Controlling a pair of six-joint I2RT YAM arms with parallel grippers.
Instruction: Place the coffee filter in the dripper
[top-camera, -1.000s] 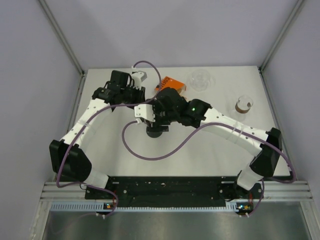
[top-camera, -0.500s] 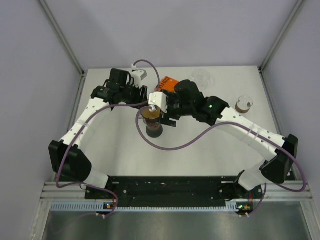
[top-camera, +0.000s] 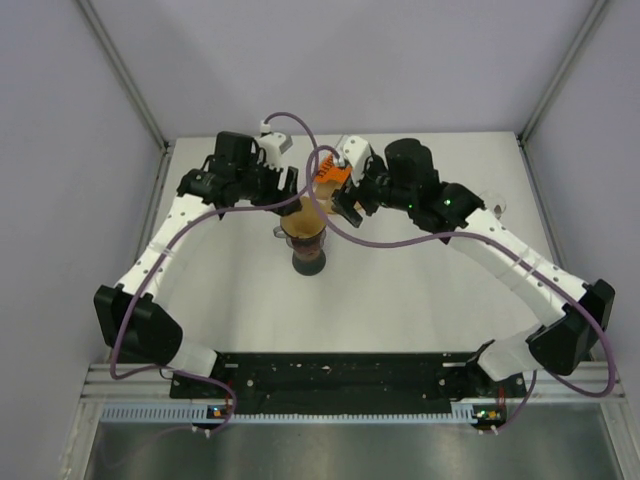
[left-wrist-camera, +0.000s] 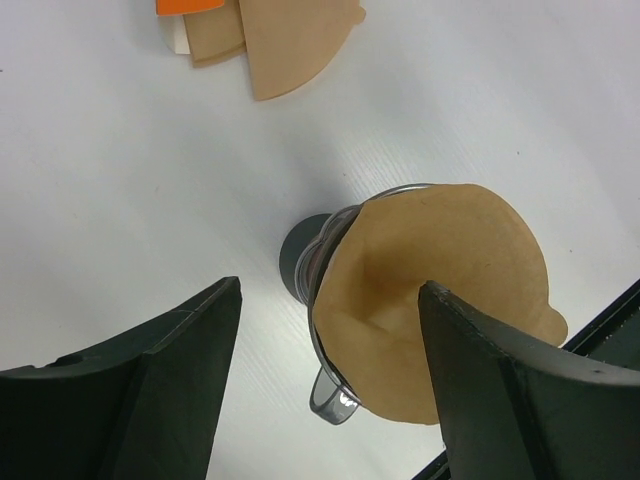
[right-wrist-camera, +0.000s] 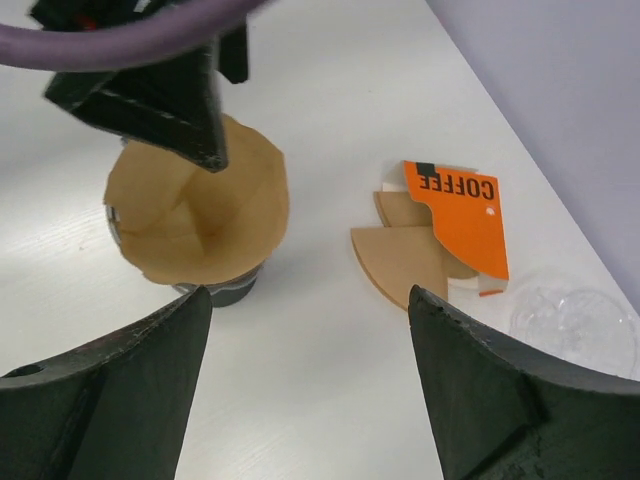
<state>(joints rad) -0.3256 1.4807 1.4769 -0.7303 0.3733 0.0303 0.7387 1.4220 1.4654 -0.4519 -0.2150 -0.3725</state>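
Note:
My right gripper swings to the right in the top view next, away from the dripper, then lowers to the glass carafe's rim, since the filter (top-camera: 303, 228) fills the dripper.
The brown paper coffee filter (left-wrist-camera: 440, 290) sits opened as a cone inside the dark glass dripper (left-wrist-camera: 300, 262), which stands upright on the white table. Seen from above, the filter (top-camera: 303, 228) fills the dripper (top-camera: 308, 262) mouth. My left gripper (left-wrist-camera: 330, 290) hovers open just above it, one finger beside the filter's rim and nothing between the jaws. My right gripper (right-wrist-camera: 310, 295) is open and empty, to the right of the dripper (right-wrist-camera: 215, 290) and apart from it. In the top view both grippers, left (top-camera: 288, 193) and right (top-camera: 346, 200), flank the dripper.
An orange coffee filter box (right-wrist-camera: 455, 215) lies behind the dripper with loose folded filters (right-wrist-camera: 400, 255) spilling from it. A clear plastic lid (right-wrist-camera: 575, 320) lies farther right. A clear glass jug with a brown band (top-camera: 488, 208) stands at the table's right side.
My left gripper has opened and let go of the filter, which stays in the dripper. My right arm has drawn back from over the dripper toward the far right.

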